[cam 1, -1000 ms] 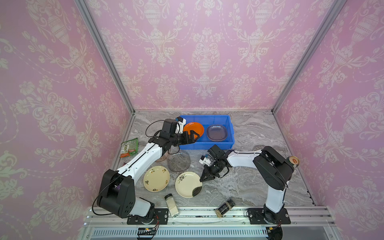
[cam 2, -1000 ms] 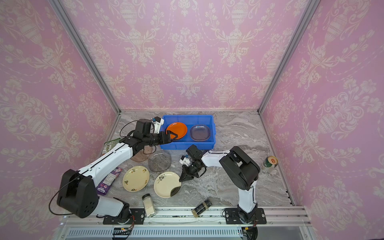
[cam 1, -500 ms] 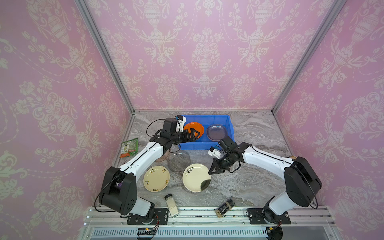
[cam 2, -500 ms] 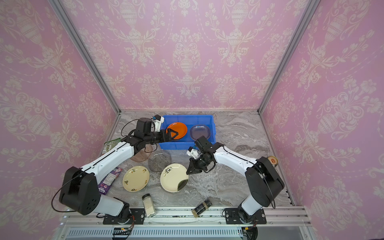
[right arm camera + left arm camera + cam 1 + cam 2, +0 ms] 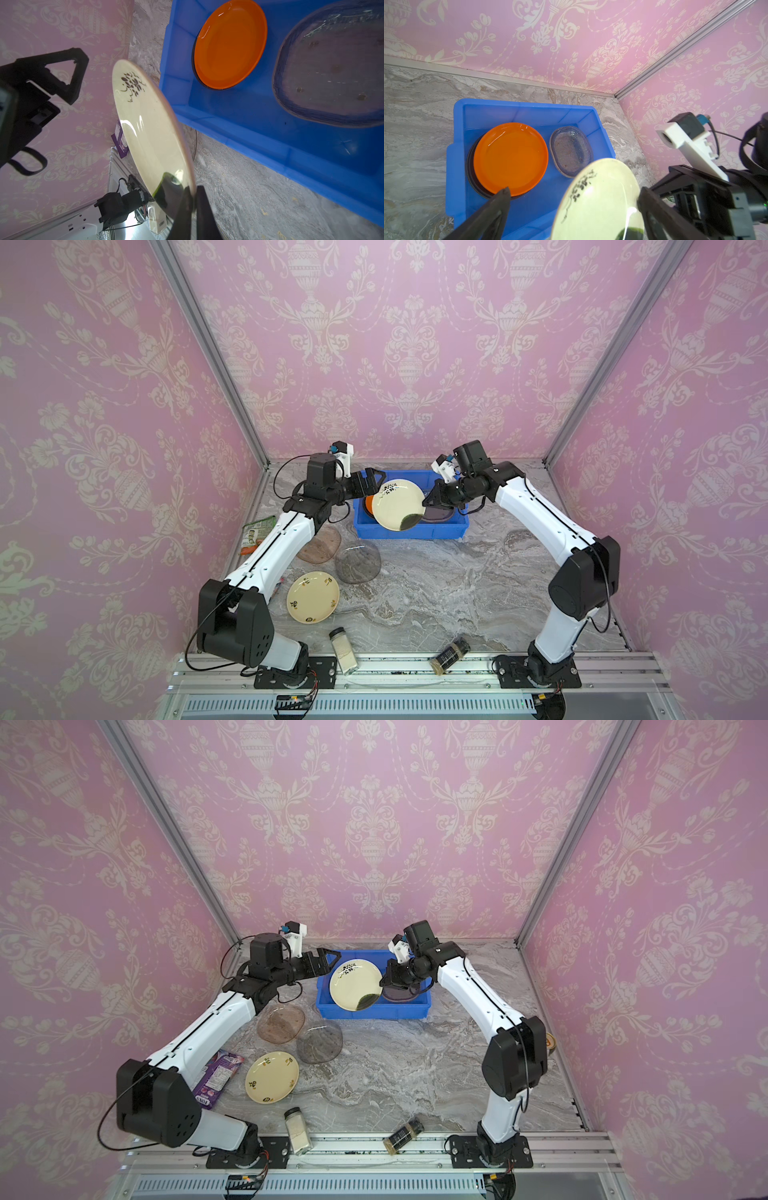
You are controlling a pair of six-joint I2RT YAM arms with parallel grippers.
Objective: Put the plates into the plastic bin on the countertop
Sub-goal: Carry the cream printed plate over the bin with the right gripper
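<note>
The orange plate's stack lies below and outward of my right gripper, so next the gripper should carry the cream plate outward and down onto that stack and release the cream plate's rim.
My right gripper [image 5: 428,499] [image 5: 194,193] is shut on the rim of a cream plate [image 5: 398,504] [image 5: 149,128] with a dark motif. It holds the plate tilted on edge above the blue plastic bin [image 5: 409,533] [image 5: 512,112]. In the bin an orange plate [image 5: 510,158] [image 5: 230,43] rests on a black one, beside a glass plate [image 5: 571,151]. My left gripper [image 5: 374,483] [image 5: 574,192] hangs open over the bin's left end, close to the held plate's far edge. On the countertop [image 5: 436,580] lie another cream plate [image 5: 312,596], a grey glass plate [image 5: 357,562] and a pinkish glass plate [image 5: 320,543].
Two spice jars [image 5: 344,650] [image 5: 449,654] lie near the front rail. A green snack packet [image 5: 257,529] and a purple packet [image 5: 216,1083] lie under my left arm. A small tin [image 5: 550,1042] stands at the right edge behind my right arm.
My right gripper has carried the cream plate from the front of the countertop up and back to above the bin. The left gripper stayed open by the bin's left end.
</note>
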